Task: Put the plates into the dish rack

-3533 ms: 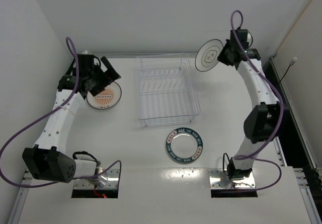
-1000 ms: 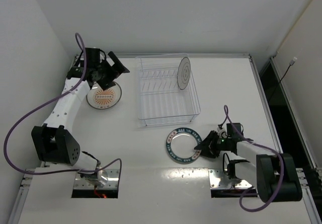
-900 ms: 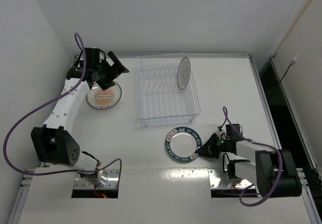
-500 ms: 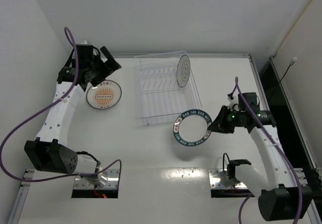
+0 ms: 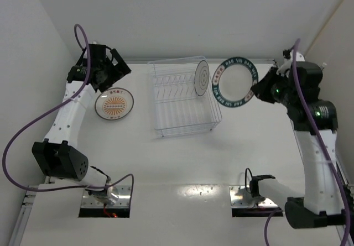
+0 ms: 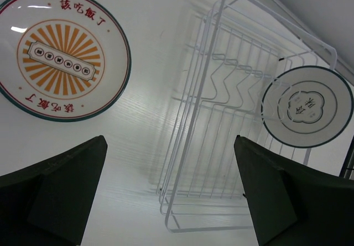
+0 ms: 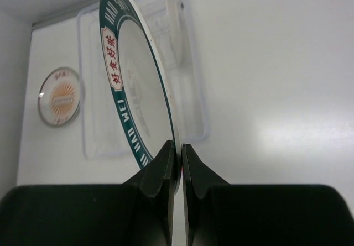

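I should next move my right gripper across over the rack [image 5: 182, 98], past the ringed white plate, and down onto the rack's free wires beside it, toward the orange plate.
My right gripper [image 5: 255, 93] is shut on the rim of the dark lettered-rim plate [image 5: 236, 82] and holds it upright in the air, right of the dish rack [image 5: 182, 98]; the right wrist view shows the plate [image 7: 135, 102] edge-on between the fingers. The ringed white plate [image 5: 202, 78] stands upright in the rack's far right part, also in the left wrist view [image 6: 307, 114]. The orange sunburst plate [image 5: 114, 103] lies flat on the table left of the rack. My left gripper [image 5: 113, 69] is open and empty above it, near the far left.
White walls close the table on the left, back and right. The rack [image 6: 232, 108] has rows of free tines left of the ringed plate. Purple cables loop off both arms.
My right gripper has lifted the lettered-rim plate from the table front and carried it up and back to beside the rack's far right. The left gripper shifted slightly.
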Robot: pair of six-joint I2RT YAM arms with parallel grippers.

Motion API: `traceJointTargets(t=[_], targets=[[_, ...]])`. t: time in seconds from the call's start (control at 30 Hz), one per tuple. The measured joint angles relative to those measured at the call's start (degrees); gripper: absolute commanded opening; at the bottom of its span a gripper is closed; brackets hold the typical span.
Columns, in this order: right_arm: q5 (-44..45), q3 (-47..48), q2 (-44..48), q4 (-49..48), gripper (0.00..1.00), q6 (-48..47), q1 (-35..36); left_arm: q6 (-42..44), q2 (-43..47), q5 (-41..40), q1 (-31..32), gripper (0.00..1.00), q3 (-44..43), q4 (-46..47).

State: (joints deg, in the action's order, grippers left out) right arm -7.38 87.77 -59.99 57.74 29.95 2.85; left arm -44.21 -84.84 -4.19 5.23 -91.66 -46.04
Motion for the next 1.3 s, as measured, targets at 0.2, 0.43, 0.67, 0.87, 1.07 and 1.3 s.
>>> traceJointTargets(t=[0.2,0.43,0.67,0.87,1.07,1.3], targets=[[11.9,7.3,-20.8,-14.5,0.0,-3.8,4.2,0.1,-1.4,-3.8,0.0,1.0,-1.4,-1.8],[21.3,31.2,-49.6,-20.5,0.0,-7.8,11.8,0.0,-3.8,-5.5,-0.1,1.0,-3.3,-1.8],[25.8,31.8,-55.6,-19.3,0.0,-9.2,16.3,0.0,-5.9,-5.3,-0.8,1.0,-3.3,-2.0],[36.3,32.1,-58.2,-19.1,0.0,-11.0,20.8,0.0,-5.8,-5.4,-0.9,1.0,-2.9,-2.0],[43.1,32.7,-63.1,-18.9,0.0,-12.0,26.3,-0.6,-3.7,-4.3,-1.0,1.0,0.8,-1.0],[49.0,32.8,-68.6,-18.8,0.0,-12.0,30.9,-1.3,-1.0,-4.2,-1.0,1.0,4.1,-1.7]])
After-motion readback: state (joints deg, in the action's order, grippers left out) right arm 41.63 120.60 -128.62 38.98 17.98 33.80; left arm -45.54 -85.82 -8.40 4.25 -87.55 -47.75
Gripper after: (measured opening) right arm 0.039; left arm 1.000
